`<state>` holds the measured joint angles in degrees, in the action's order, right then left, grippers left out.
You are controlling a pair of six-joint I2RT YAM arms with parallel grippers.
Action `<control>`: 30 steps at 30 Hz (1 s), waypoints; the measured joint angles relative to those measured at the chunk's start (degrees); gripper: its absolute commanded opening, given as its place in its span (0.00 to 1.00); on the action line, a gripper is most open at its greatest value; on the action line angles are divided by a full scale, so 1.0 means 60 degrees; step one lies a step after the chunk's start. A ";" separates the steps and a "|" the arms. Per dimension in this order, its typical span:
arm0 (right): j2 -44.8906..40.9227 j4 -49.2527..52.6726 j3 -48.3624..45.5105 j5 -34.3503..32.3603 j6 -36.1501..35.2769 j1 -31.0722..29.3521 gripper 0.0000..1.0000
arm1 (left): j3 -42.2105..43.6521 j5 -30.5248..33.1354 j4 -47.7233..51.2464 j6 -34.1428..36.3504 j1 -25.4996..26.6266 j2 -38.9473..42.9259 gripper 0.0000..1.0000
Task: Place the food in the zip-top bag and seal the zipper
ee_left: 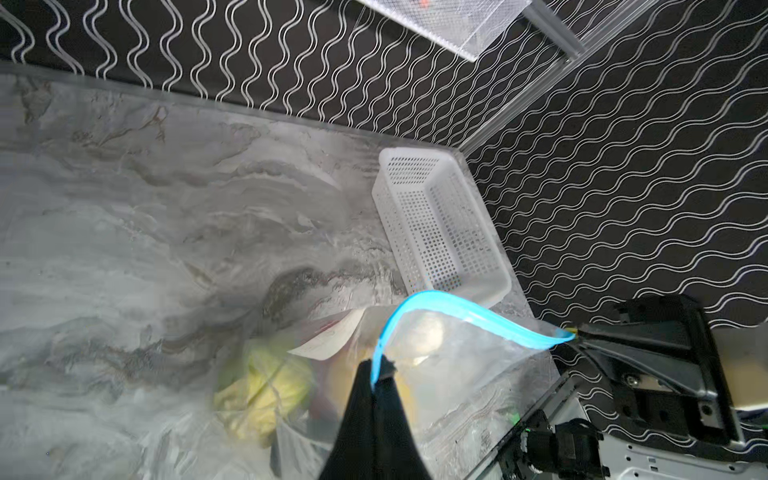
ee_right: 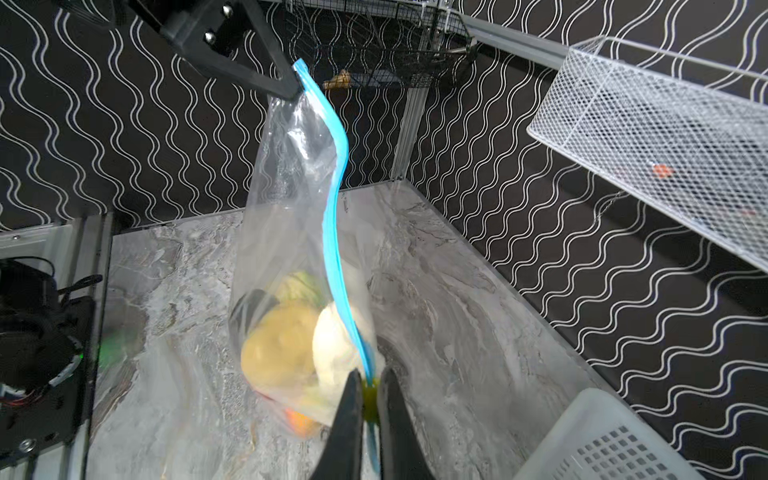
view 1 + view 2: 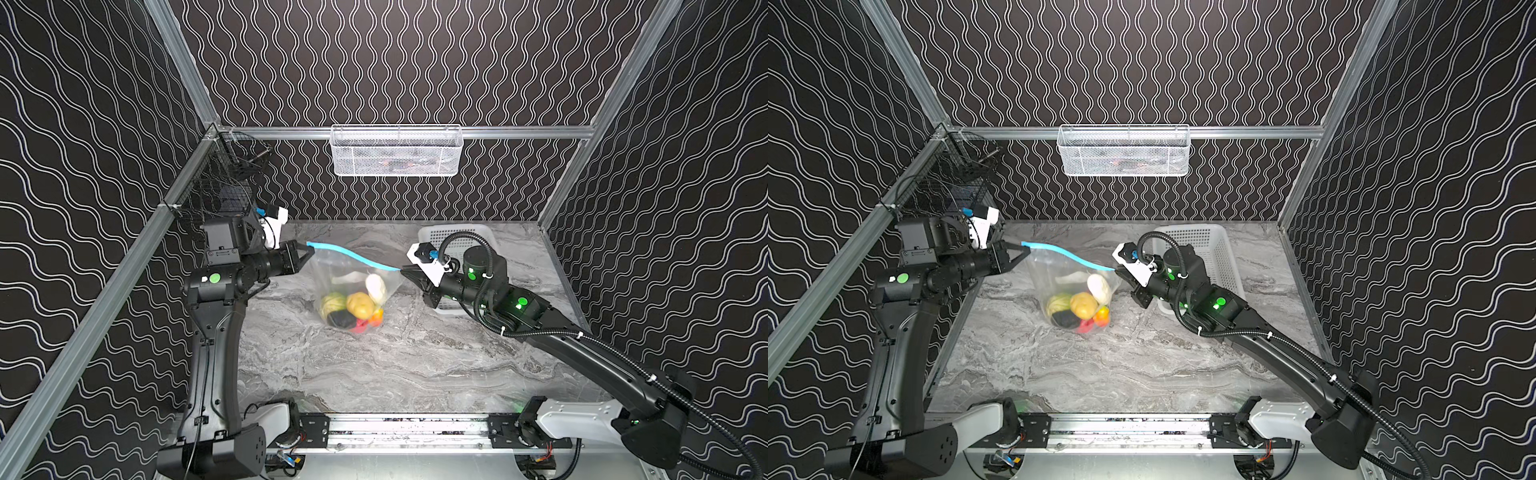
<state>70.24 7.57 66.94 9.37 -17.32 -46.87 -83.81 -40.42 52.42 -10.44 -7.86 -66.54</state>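
The bag still hangs between both grippers, so the robot will next lower its left gripper outward to the tabletop near the back wall point(image 1: 160, 209) and let go of the zipper's end there.
The clear zip-top bag point(image 3: 353, 270) hangs stretched between both grippers, and its bottom hangs above the marble table point(image 3: 374, 374). The food lies inside at the bottom: green cabbage point(image 3: 332, 302), yellow potato point(image 3: 360, 303), white radish point(image 3: 375, 286), a dark piece point(image 3: 340, 319), and red and orange pieces point(image 3: 376, 318). The blue zipper point(image 3: 349, 252) runs along the top edge. My left gripper point(image 3: 309, 249) is shut on the strip's left end point(image 1: 376, 365). My right gripper point(image 3: 404, 271) is shut on the yellow slider tab point(image 2: 370, 390) at the right end.
A white perforated basket point(image 3: 457, 235) stands at the back right, partly under the right arm. A white mesh basket point(image 3: 397, 151) hangs on the back wall. A black wire basket point(image 3: 232, 174) hangs on the left rail above the left arm.
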 measured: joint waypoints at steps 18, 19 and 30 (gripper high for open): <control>0.4983 -0.0018 0.2721 -0.0535 0.0707 0.1206 0.00 | 0.0565 0.2375 -0.1840 0.0488 0.0328 -0.3843 0.00; 0.5508 0.0025 0.3155 -0.0554 0.0707 0.1322 0.00 | 0.0459 0.2583 -0.2178 0.0488 0.0441 -0.4291 0.00; 1.0320 -0.0124 0.7155 -0.0561 0.0765 0.2371 0.00 | -0.1158 0.3949 -0.5224 0.0590 0.0954 -0.8633 0.00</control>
<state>132.16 6.83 109.86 6.00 -12.73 -32.64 -90.76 -16.73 21.08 -6.90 -2.13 -118.34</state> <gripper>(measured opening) 0.084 0.048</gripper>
